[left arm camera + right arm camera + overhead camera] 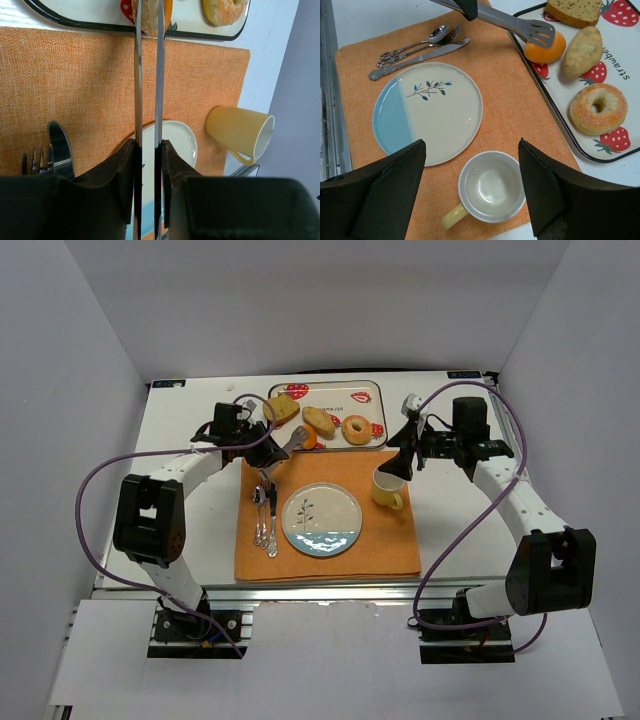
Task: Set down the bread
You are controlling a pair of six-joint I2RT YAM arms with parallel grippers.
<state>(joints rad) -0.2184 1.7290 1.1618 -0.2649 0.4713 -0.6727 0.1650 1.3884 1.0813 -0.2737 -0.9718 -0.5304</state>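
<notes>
My left gripper will carry the bun [547, 47] onto the bare plate and let the tongs spread to release it, because the plate is further back than my left gripper and to its right in the top view.
Several breads lie on the strawberry-print tray [378, 392]: a slice [572, 11], an oblong roll [583, 50], a sugared bagel [597, 108] and a round orange bun [547, 47]. My left gripper [148, 150] is shut on metal tongs [138, 75]. The tongs [520, 22] reach over the tray's near edge, and their slotted tips rest closed on the orange bun [168, 11]. My right gripper [471, 145] hangs open above the yellow mug [490, 187] and holds nothing. The blue-and-cream plate [321, 521] lies bare on the orange placemat [330, 562].
A knife, fork and spoon [265, 515] lie left of the plate on the placemat. The mug [388, 488] stands right of the plate, under my right gripper [400, 465]. White walls close in the table on three sides.
</notes>
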